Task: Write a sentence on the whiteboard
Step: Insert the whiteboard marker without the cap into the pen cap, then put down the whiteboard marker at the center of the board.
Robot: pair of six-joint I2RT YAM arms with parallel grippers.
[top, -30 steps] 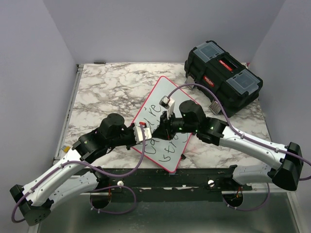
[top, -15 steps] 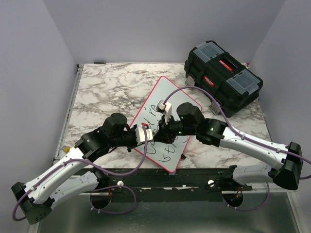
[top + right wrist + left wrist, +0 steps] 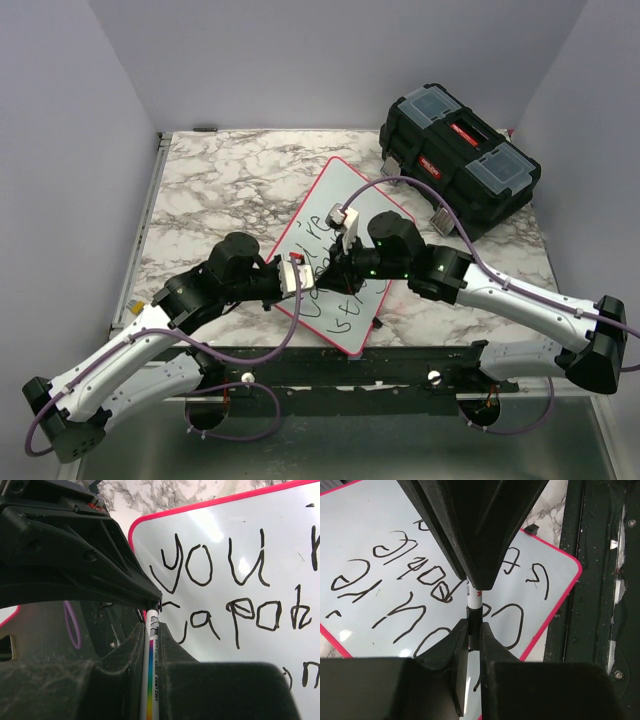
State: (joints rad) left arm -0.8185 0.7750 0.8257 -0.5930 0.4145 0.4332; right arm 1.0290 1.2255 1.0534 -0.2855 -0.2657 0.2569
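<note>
I will move my right gripper right in the top view, over the bare marble beside the whiteboard, then lower and release the marker.
The whiteboard lies tilted on the marble table, with a red-pink rim. The sentence is in black handwriting; I read "you" and "capab" in the right wrist view. It also shows in the left wrist view. My right gripper is shut on a white marker with a rainbow stripe. My left gripper is shut on the marker's black end. The two grippers meet tip to tip above the board's lower half, the left beside the right. Part of the writing is hidden under them.
A black toolbox stands at the back right, near the board's far corner. The black mounting rail runs along the table's near edge. Purple cables loop over both arms. Grey walls close in the sides.
The right wrist has barely moved. The left gripper has edged a little toward it. The board has not moved.
</note>
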